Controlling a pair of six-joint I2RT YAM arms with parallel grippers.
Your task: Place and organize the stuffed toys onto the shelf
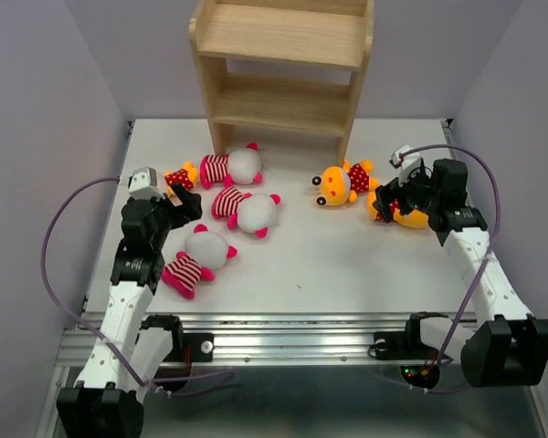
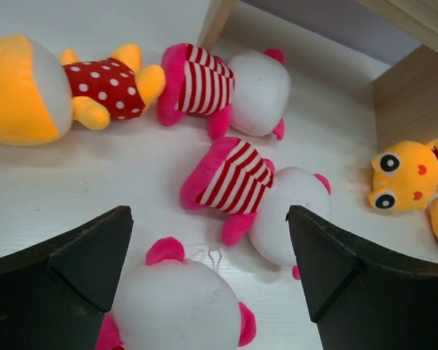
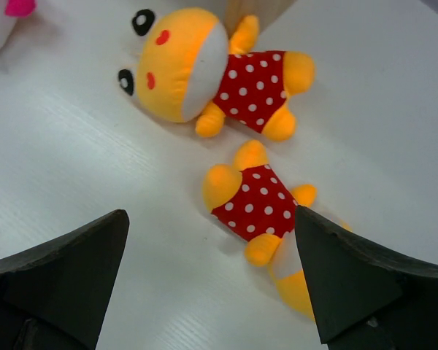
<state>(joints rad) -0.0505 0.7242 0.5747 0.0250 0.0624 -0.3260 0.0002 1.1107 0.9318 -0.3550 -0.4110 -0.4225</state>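
I will next move my left gripper to the right in the top view and down onto the middle toy's striped body [image 1: 230, 203] [image 2: 241, 179], then close it there. The body is narrower than the toy's round white head.
The wooden shelf [image 1: 283, 73] stands at the table's back, its tiers bare. Three white-headed striped toys lie left of centre: one by the shelf leg [image 1: 233, 167], one in the middle [image 1: 247, 210], one nearest [image 1: 201, 258]. A yellow toy [image 1: 180, 176] lies far left, another [image 1: 342, 182] right of centre, and a third [image 1: 406, 216] lies under my right gripper [image 1: 390, 196]. My left gripper [image 2: 208, 277] is open above the nearest white toy's head [image 2: 179, 306]. My right gripper [image 3: 212, 284] is open and empty over the third yellow toy [image 3: 259, 200], whose head is partly hidden by a finger.
The shelf's right leg [image 2: 412, 102] shows in the left wrist view, with a yellow toy [image 2: 409, 182] next to it. Purple walls close in the table on both sides. A metal rail [image 1: 292, 342] runs along the near edge.
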